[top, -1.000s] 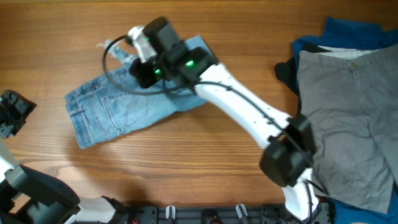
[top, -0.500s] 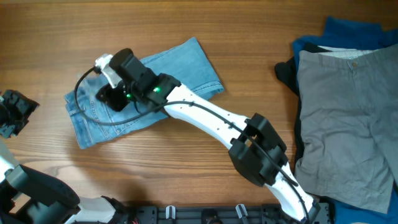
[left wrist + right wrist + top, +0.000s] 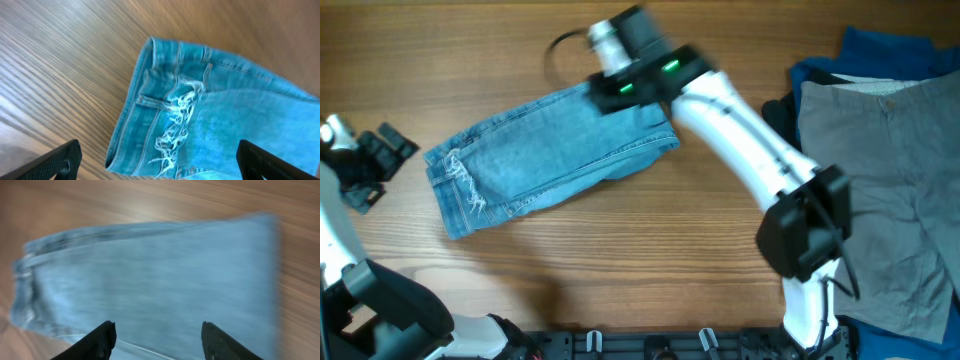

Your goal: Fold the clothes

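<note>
The waistband end by the frayed hem (image 3: 468,185) (image 3: 137,124) is below my left gripper and to its right in the overhead view, so I will move down and across onto it.
Light-blue jeans (image 3: 540,155) lie folded in a long band on the wooden table, with a frayed white hem (image 3: 468,185) on top near their left end. My right gripper (image 3: 612,92) hovers above the jeans' right end. In the right wrist view its fingers (image 3: 104,339) stand apart over blurred denim (image 3: 150,275), holding nothing, so this gripper (image 3: 159,327) is open. My left gripper (image 3: 382,165) waits wide open just left of the jeans. The left wrist view looks past this gripper (image 3: 159,150) onto the waistband and frayed threads (image 3: 175,115).
Grey trousers (image 3: 880,190) lie spread at the right, over a dark-blue garment (image 3: 885,48) and a black one (image 3: 780,115). The right arm's elbow (image 3: 805,225) stands between the jeans and that pile. Bare wood (image 3: 620,260) lies in front of the jeans.
My right gripper carried the jeans' end leftward, let go, and swung back over their right end. The jeans now lie with that end flat on top. My left gripper opened wide and turned toward them.
</note>
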Controlling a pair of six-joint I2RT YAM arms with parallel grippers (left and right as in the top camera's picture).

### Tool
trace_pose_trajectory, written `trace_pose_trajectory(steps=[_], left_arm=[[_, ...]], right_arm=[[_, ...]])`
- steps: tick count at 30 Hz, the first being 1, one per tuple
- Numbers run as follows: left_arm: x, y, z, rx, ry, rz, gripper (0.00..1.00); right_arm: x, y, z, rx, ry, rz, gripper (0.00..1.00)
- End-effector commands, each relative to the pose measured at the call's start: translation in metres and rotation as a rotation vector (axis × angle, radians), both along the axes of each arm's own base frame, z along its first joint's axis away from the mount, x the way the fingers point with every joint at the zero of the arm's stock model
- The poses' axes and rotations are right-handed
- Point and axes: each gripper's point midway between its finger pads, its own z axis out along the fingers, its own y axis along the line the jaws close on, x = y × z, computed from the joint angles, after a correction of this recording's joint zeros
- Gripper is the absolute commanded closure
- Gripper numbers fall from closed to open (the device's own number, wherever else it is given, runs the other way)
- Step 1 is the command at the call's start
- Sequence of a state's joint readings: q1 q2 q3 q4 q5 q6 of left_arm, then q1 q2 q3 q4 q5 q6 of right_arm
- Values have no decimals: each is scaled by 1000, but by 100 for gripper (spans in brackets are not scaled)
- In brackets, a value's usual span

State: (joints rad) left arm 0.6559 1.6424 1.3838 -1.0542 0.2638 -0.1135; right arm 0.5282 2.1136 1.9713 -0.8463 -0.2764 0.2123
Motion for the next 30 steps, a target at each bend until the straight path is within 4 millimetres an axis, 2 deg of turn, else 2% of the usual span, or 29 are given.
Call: trace_pose_trajectory(steps=[1, 2, 3, 6, 9, 13, 16, 19, 22, 25, 28, 29, 30], left_arm=[[-10, -16, -44, -21, 88, -30, 0], [-12, -20, -56, -41, 103, -35, 0], [-15, -22, -67, -57, 119, -36, 0], [-15, -32, -86, -122, 123, -46, 0], [-14, -39, -101, -152, 116, -97, 0], [-20, -43, -123, -151, 140, -181, 0], [-19, -37, -142, -123, 146, -198, 0], [-16, -37, -161, -121, 142, -202, 5], [-13, -56, -175, -166, 125, -318, 15], [-19, -72, -188, -210, 149, -404, 16], [-19, -84, -190, -261, 112, -474, 28], [-18, -86, -190, -269, 108, -477, 35], [-19, -86, -190, -270, 109, -477, 51]], right_arm=[[3, -27, -36, 35, 171, -40, 54], [3, -32, -50, 28, 209, -49, 68], [1, -36, -66, 17, 251, -56, 76], [-8, -42, -112, -30, 351, -70, 94], [-16, -48, -159, -82, 436, -84, 96], [-27, -53, -194, -119, 517, -94, 96], [-28, -53, -196, -121, 520, -95, 96], [-28, -53, -196, -122, 520, -92, 96], [-28, -53, -196, -123, 522, -92, 96], [-29, -54, -196, -124, 523, -93, 96], [-29, -54, -196, -124, 523, -93, 96], [-29, -54, -196, -124, 523, -93, 96], [-29, -54, -196, -124, 523, -93, 96]])
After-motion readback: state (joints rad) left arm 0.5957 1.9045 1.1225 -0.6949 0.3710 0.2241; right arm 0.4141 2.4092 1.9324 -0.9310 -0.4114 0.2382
